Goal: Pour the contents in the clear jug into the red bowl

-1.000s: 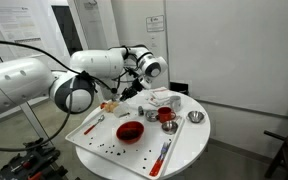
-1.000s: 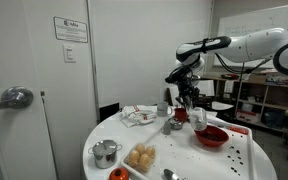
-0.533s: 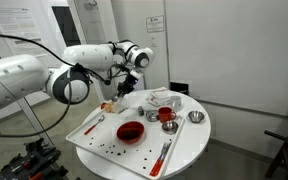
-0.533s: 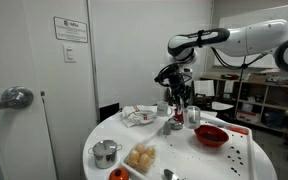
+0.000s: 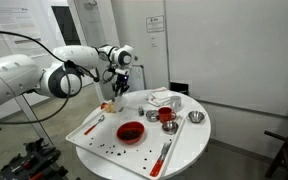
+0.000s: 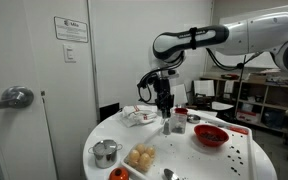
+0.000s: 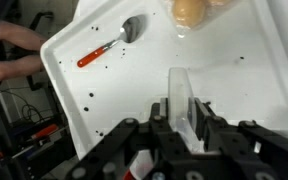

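My gripper holds the clear jug (image 7: pixel 180 85) and will turn and lower it onto the bare tray between the eggs and red bowl to release it, as that spot is open.
In the wrist view the clear jug (image 7: pixel 180 85) stands upright between my gripper's (image 7: pixel 182 112) two fingers, which are shut on it above the white tray (image 7: pixel 94 90). In both exterior views the gripper (image 5: pixel 117 90) (image 6: pixel 165 103) hangs over the tray's far end, well away from the red bowl (image 5: pixel 130 131) (image 6: pixel 210 135). The bowl sits on the tray and only a bit of it shows in the wrist view. The jug shows below the gripper in the exterior views, with a few dark beans at its bottom.
On the round white table (image 5: pixel 189 145) are a red-handled spoon (image 7: pixel 109 50), eggs (image 6: pixel 140 156) (image 7: pixel 191 10), small metal cups (image 5: pixel 194 117) (image 6: pixel 105 152), a red mug (image 5: pixel 166 116), a crumpled napkin (image 5: pixel 162 98) and a second red-handled utensil (image 5: pixel 164 152). Dark crumbs dot the tray.
The arm has swung sideways across the table with the jug, from beside the cups and napkin toward the tray's far end by the eggs, further from the red bowl.
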